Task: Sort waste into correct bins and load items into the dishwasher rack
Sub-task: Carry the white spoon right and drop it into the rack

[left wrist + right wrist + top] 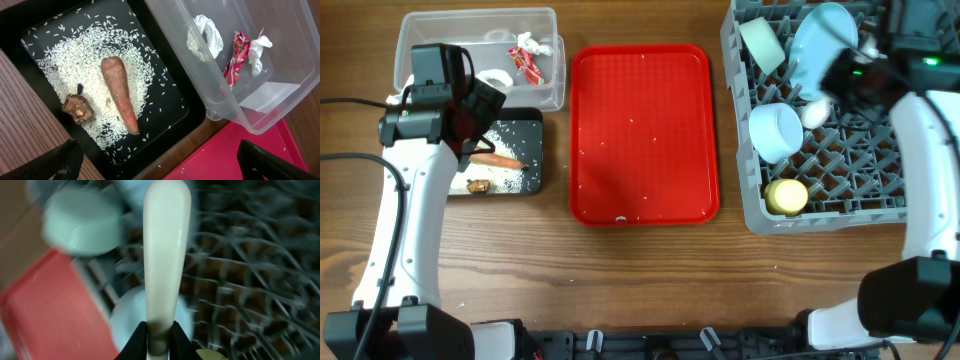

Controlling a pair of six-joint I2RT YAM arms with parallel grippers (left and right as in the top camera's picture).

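I will move my right gripper back and down over the rack's wires beside the yellow cup and let go of the white spoon [165,245] there, because those wires are empty.
My left gripper [160,165] is open and empty, hovering over the far edge of the black tray [20,25], which holds an orange carrot [120,92], a brown food bit [77,107] and loose rice [75,55]. The clear tub [280,115] holds the red-and-white wrapper [237,52] and a white scrap [205,37]. My right gripper [160,330] is shut on the white spoon [165,245] above the grey rack [840,205]. The rack holds a plate [820,45], two bowls [760,42] [777,128] and a yellow cup [786,196].
The flat red tray [640,130] lies between the black tray and the rack, with a few rice grains on it. Bare wooden table runs along the front. The right wrist view is blurred by motion.
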